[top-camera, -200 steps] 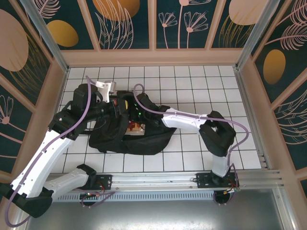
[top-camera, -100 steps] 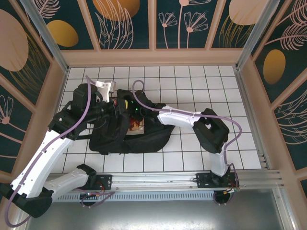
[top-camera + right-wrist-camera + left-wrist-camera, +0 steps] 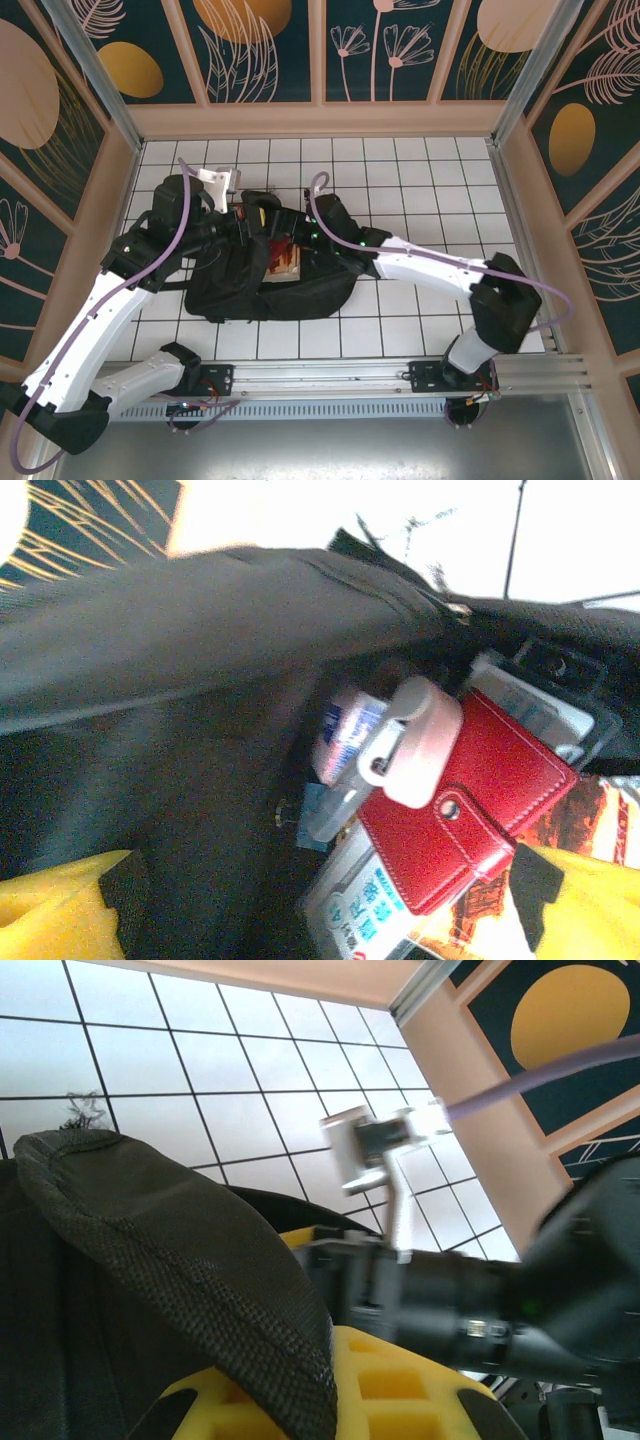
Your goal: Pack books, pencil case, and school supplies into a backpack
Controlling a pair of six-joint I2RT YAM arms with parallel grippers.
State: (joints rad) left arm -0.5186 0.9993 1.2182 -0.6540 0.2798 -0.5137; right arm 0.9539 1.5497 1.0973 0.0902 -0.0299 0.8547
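The left gripper moves back and down across the backpack's opening next and releases the black top flap over the books, as they lie uncovered.
The black backpack lies in the middle of the table with its mouth held open. My left gripper is shut on the backpack's mesh top flap, which is pinched between the yellow fingers. My right gripper is open at the mouth with nothing between its fingers. Inside lie a red wallet, a pale pink piece, a blue-and-white card, a clear packet, a white book and an orange book. The books also show in the top view.
The right arm reaches across the white tiled table from the right, its elbow near the right wall. Its wrist passes close in front of the left gripper. Wooden walls enclose the table.
The right arm's elbow swung out to the right and its wrist drew back to the right from the backpack's mouth. The left gripper kept hold of the flap without moving.
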